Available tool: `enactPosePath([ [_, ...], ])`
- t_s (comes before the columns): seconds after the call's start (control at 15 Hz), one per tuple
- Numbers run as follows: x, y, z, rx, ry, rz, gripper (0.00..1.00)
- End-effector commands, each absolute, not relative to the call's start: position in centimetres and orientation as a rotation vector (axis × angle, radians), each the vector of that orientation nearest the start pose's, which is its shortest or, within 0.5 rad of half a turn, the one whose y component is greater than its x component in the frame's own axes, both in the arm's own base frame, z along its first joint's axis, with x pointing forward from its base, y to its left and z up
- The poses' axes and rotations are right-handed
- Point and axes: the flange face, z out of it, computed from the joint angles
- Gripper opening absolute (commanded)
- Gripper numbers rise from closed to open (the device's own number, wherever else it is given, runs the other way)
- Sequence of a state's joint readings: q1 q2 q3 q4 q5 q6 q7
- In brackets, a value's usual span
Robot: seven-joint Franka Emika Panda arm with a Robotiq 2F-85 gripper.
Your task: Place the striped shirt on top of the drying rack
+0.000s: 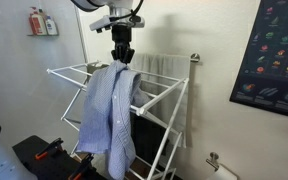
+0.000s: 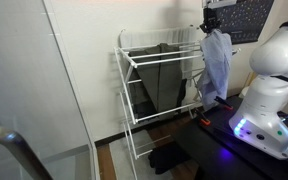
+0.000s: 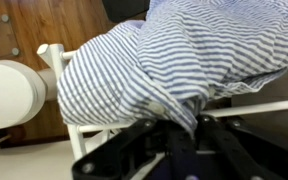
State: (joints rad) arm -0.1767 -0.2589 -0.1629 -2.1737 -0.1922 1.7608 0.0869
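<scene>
The rack's top bars are outward of my gripper and below it. My gripper should next go up, tilt, swing outward over them and go down to release the shirt [image 1: 109,115].
The striped shirt [image 1: 109,115] is light blue with fine white stripes. It hangs long and limp from my gripper [image 1: 122,60], which is shut on its top. It hangs beside the near end of the white wire drying rack [image 1: 69,72], reaching from above the top bars to well below them. In an exterior view the shirt [image 2: 216,62] hangs at the rack's [image 2: 134,70] right side under the gripper [image 2: 210,30]. In the wrist view the shirt [image 3: 174,55] fills the frame, pinched between the black jaws [image 3: 182,118], with a white rack bar [image 3: 249,105] below.
A dark grey cloth [image 2: 162,85] hangs on the rack and a pale towel [image 1: 162,68] on the wall bar behind it. A wall towel bar [image 1: 194,57], a poster [image 1: 276,50], bottles on a shelf [image 1: 41,22], a glass panel [image 2: 54,90] and the robot base [image 2: 264,110] stand nearby.
</scene>
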Motion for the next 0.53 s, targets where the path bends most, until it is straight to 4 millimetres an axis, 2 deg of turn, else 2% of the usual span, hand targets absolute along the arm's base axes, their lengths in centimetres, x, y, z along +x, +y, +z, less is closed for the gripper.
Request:
enactPosePath([
  [0.0, 41.9, -17.3, 52.2, -3.233, 0.693, -0.014, 0.06],
  [0.47, 42.9, -18.5, 57.5, -3.246, 0.834, -0.58, 0.06],
])
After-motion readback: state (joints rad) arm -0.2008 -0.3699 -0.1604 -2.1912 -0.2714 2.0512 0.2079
